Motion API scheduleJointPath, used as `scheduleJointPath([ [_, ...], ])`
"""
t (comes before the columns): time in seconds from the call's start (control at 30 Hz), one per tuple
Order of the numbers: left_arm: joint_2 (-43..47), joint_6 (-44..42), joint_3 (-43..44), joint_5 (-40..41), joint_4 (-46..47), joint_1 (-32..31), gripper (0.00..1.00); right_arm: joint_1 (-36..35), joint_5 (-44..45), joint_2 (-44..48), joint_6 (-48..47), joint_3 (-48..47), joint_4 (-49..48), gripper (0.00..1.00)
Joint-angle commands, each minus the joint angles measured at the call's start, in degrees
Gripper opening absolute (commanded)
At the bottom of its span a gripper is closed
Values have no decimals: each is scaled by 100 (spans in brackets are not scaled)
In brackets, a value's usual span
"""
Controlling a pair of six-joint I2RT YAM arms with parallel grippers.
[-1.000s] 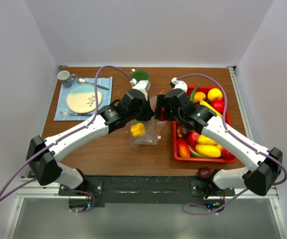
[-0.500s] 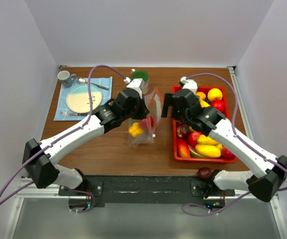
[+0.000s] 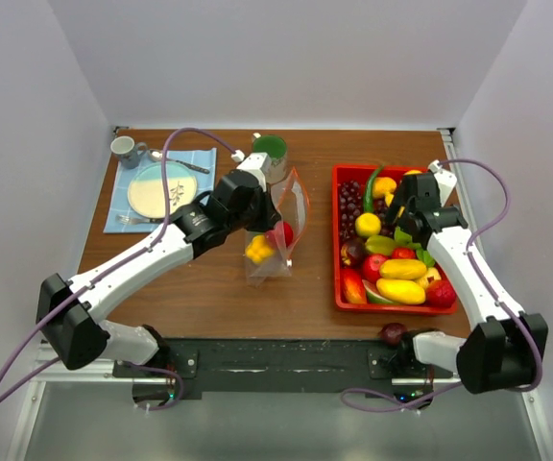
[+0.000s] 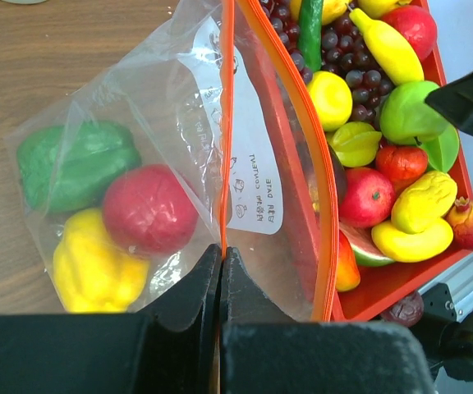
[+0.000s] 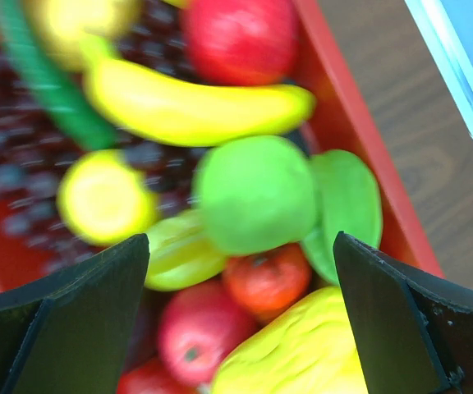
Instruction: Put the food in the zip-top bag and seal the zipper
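Observation:
My right gripper is above the green apple [image 3: 403, 235] [image 5: 257, 193], and the apple lines up between its spread fingers. It will lower over the apple next, with one finger to each side.
The zip-top bag [image 3: 273, 240] stands on the table left of the tray, its mouth held open and up. My left gripper [image 4: 221, 250] is shut on one side of the orange zipper [image 4: 225, 123], and it shows from above as the left gripper [image 3: 262, 206]. The zipper's other side [image 4: 306, 123] bows away. Inside the bag lie food pieces: a yellow pepper [image 4: 97, 267], a red fruit [image 4: 149, 209] and a green pepper [image 4: 76, 164]. My right gripper [image 5: 241, 246] hangs open and holding nothing over the tray's food, above a green apple [image 5: 257, 193] and a banana [image 5: 187, 103]. From above the right gripper [image 3: 403, 207] is over the tray's far right.
The red tray [image 3: 337, 288] at the right holds several more fruits and vegetables. A green cup [image 3: 269, 148] stands just behind the bag. A plate [image 3: 156, 189] on a blue mat and a mug [image 3: 125, 147] sit far left. A purple fruit [image 3: 393, 333] lies at the near edge.
My right gripper has left the bag's mouth, swung right over the tray and opened wide. A red fruit now lies in the bag. The left gripper still holds the zipper edge.

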State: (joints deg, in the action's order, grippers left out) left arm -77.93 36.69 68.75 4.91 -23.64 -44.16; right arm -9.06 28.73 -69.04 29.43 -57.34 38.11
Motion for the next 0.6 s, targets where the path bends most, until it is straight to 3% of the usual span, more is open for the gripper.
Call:
scheduleJointPath([
  [0.0,120,-250,42,-148,123,4,0,220,70,-162,-148,127,-672,99],
  [0.57,50,-215,7,-280,272,13,0,572,-500,-839,-377,531,-1490,99],
])
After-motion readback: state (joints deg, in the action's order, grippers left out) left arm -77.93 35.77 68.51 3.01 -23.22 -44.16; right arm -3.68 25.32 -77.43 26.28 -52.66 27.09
